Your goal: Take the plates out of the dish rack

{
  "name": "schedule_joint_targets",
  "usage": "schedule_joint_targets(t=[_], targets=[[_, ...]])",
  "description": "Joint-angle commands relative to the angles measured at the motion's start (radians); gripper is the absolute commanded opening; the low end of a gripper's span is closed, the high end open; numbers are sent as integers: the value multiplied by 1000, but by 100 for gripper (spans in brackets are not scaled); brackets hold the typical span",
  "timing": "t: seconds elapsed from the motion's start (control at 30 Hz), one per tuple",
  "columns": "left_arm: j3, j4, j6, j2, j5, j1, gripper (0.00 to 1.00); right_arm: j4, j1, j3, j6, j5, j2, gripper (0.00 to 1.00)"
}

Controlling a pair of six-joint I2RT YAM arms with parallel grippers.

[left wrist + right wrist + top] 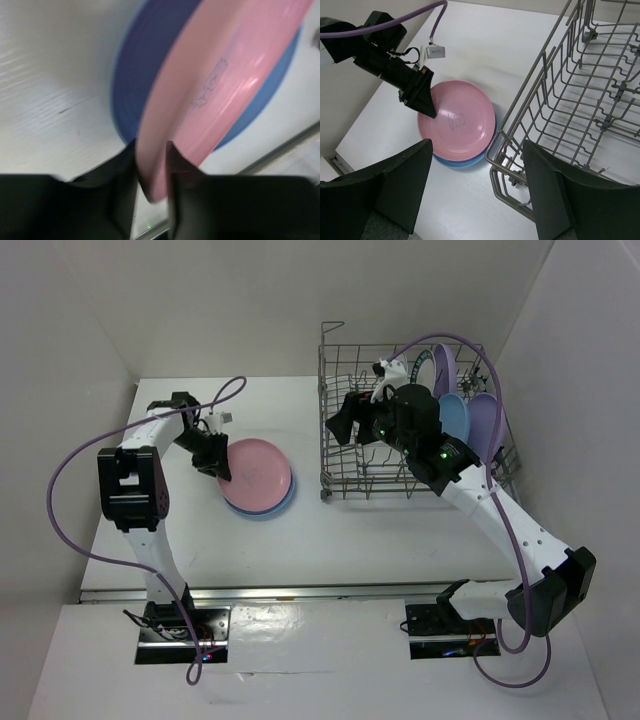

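My right gripper swings to the right in the top view next, then lowers to the blue plate's upper rim [463, 417], since the plate stands in the dish rack.
A pink plate [258, 475] lies on a blue plate [284, 504] on the table left of the dish rack [340, 483]. My left gripper [222, 472] is shut on the pink plate's left rim. In the left wrist view the pink plate's [225, 75] edge sits between the jaws of the left gripper [151, 150], tilted above the blue plate [130, 80]. My right gripper [345, 425] hangs open over the rack's left side, with nothing in it. In the rack's right end stand a blue plate [455, 418] and a lilac plate [487, 425].
In the right wrist view the right gripper [476, 145] looks down on the rack's corner wires [545, 100], the pink plate [460, 125] and the left gripper [422, 102]. White walls close in the table at back and sides. A purple cable [60, 490] loops off the left arm.
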Motion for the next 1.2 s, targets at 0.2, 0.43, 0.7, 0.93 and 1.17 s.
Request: schedule_joint_targets(t=[0.2,0.43,0.7,0.93,1.17], targets=[[59,-27,22,16,-159,-9,78,-7,6,48,-18,-22,-19,80],[79,-36,42,-24,-219,-39,80,-22,6,48,-27,-32,-28,80],[70,-10,51,-49,-244,-78,81,-570,-183,384,-20,374,123,86],[41,22,51,-47,-267,-78,81,-522,-523,338,-109,312,152,85],[20,36,51,-47,-248,-78,81,-475,-612,281,-129,335,274,86]])
